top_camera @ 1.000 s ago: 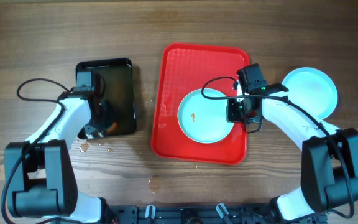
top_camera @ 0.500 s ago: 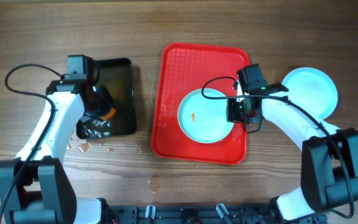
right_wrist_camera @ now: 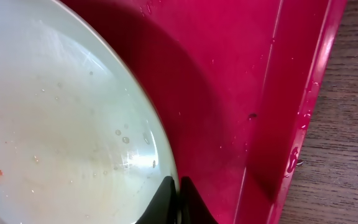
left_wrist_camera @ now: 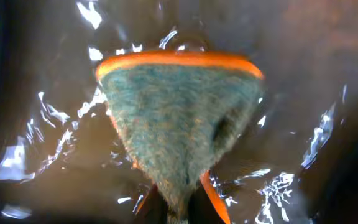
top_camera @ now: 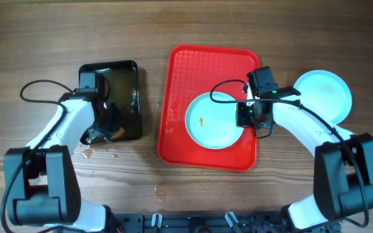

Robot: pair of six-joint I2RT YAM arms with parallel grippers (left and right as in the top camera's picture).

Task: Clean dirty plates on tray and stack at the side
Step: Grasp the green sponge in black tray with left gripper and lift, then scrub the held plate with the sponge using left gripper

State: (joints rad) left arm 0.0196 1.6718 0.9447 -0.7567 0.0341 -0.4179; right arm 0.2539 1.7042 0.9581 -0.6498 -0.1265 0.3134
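My left gripper should move up and across to wipe off the remaining orange smear on the plate, then go down into the black tray and let go of the sponge [left_wrist_camera: 179, 118].
A pale blue plate [top_camera: 212, 122] with a small orange smear lies on the red tray [top_camera: 199, 65]. My right gripper [top_camera: 245, 116] is shut on its right rim. In the right wrist view the fingertips [right_wrist_camera: 166, 198] pinch the plate's [right_wrist_camera: 61, 118] edge above the tray [right_wrist_camera: 229, 93]. A second plate [top_camera: 324, 96] rests on the bare table to the right of the tray. My left gripper [top_camera: 107, 128] is down in the black tray [top_camera: 118, 65], shut on an orange sponge [left_wrist_camera: 179, 118] whose green scouring face is turned to the left wrist camera.
The black tray's floor [left_wrist_camera: 36, 149] is wet and shiny. Water drops [top_camera: 86, 152] lie on the wood just below it. Wood tabletop [right_wrist_camera: 353, 124] shows beyond the red tray's right rim.
The left arm swung up and to the left with the sponge, then came back down to the lower part of the black tray. The right arm and the plate have not moved.
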